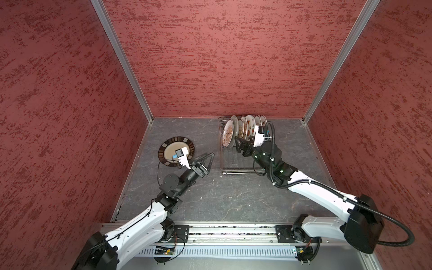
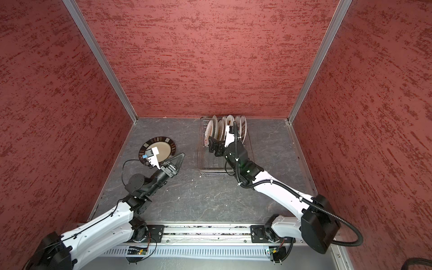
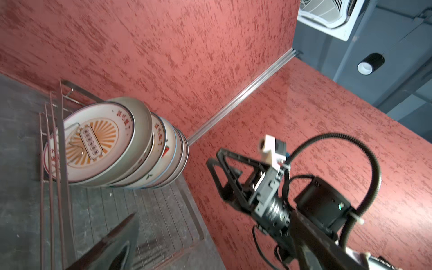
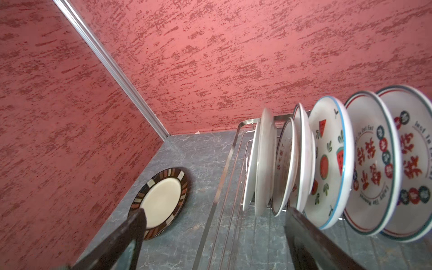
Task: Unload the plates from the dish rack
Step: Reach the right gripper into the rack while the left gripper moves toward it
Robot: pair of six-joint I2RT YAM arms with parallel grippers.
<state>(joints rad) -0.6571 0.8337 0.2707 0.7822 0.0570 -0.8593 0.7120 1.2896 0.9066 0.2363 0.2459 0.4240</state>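
I will move my right gripper outward and down, onto the tall plain plate's rim [image 4: 267, 155], because it stands outward of my open fingers.
The silver wire dish rack [image 1: 236, 173] [image 2: 210, 173] stands at the back of the table, right of the middle. Several white printed plates [image 1: 243, 127] [image 2: 224, 127] [image 4: 327, 163] stand upright in a row at its far end. A cream plate with a dark striped rim [image 1: 169, 149] [image 4: 161, 201] lies flat on the table to the left. My right gripper [image 1: 237, 143] [image 4: 215, 217] hangs open over the rack, just in front of the row, with one finger [image 4: 301, 229] beside the watermelon plate's lower rim. My left gripper [image 1: 211, 156] [image 2: 182, 155] is open and empty, between the flat plate and the rack.
Red textured walls close the table in on three sides, with the rack [image 3: 63, 187] close to the back wall. The rack's near half is bare wire floor. The arms' base rail [image 1: 222, 233] runs along the front edge.
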